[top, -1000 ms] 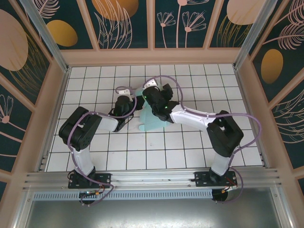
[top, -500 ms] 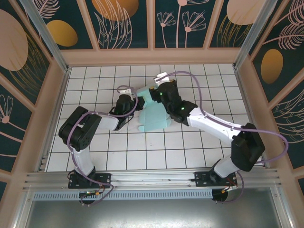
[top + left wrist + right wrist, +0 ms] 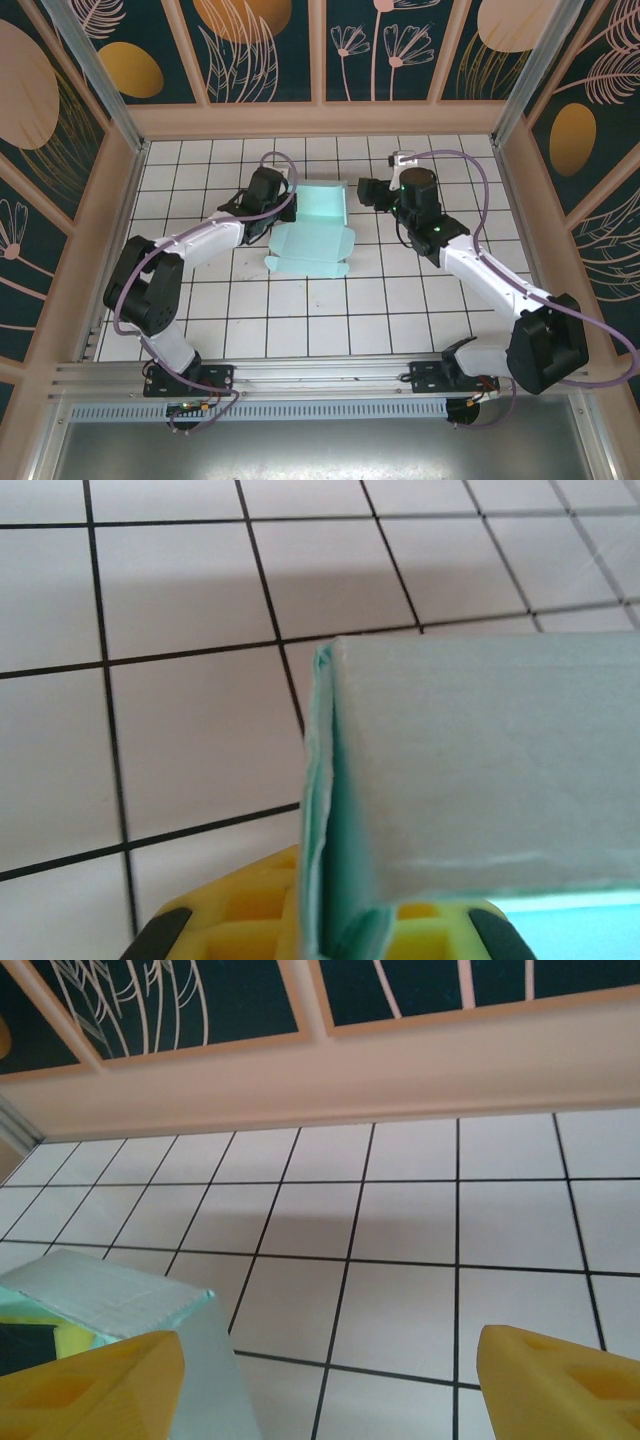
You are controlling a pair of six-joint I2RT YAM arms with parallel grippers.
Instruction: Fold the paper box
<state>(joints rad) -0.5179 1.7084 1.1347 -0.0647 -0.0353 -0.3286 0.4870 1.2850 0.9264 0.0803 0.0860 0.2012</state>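
Observation:
Next, the left gripper lowers the box's pinched edge back to the clear, bare tiles beside the near flaps, turning the box (image 3: 308, 248), and releases the edge.
The paper box (image 3: 308, 248) is pale mint card lying partly folded on the white tiles, with one panel (image 3: 320, 203) raised at its far side. My left gripper (image 3: 277, 197) is shut on the box's left edge. In the left wrist view the card (image 3: 480, 760) stands pinched between the yellow fingers (image 3: 250, 910) of that gripper (image 3: 335, 935). My right gripper (image 3: 366, 192) hovers open just right of the raised panel, not touching it. The right wrist view has that gripper's (image 3: 325, 1390) yellow fingertips (image 3: 90, 1385) wide apart, and a corner of the box (image 3: 110, 1295) at the lower left.
Wooden walls (image 3: 320, 120) with dark floral panels close the tiled table (image 3: 380, 310) at the back and sides. An aluminium rail (image 3: 320, 375) with both arm bases runs along the near edge. Bare tiles lie in front of the box.
The right gripper has lifted off the box and swung out to the right. The left gripper has carried the box's edge toward the back, and the box now lies uncovered.

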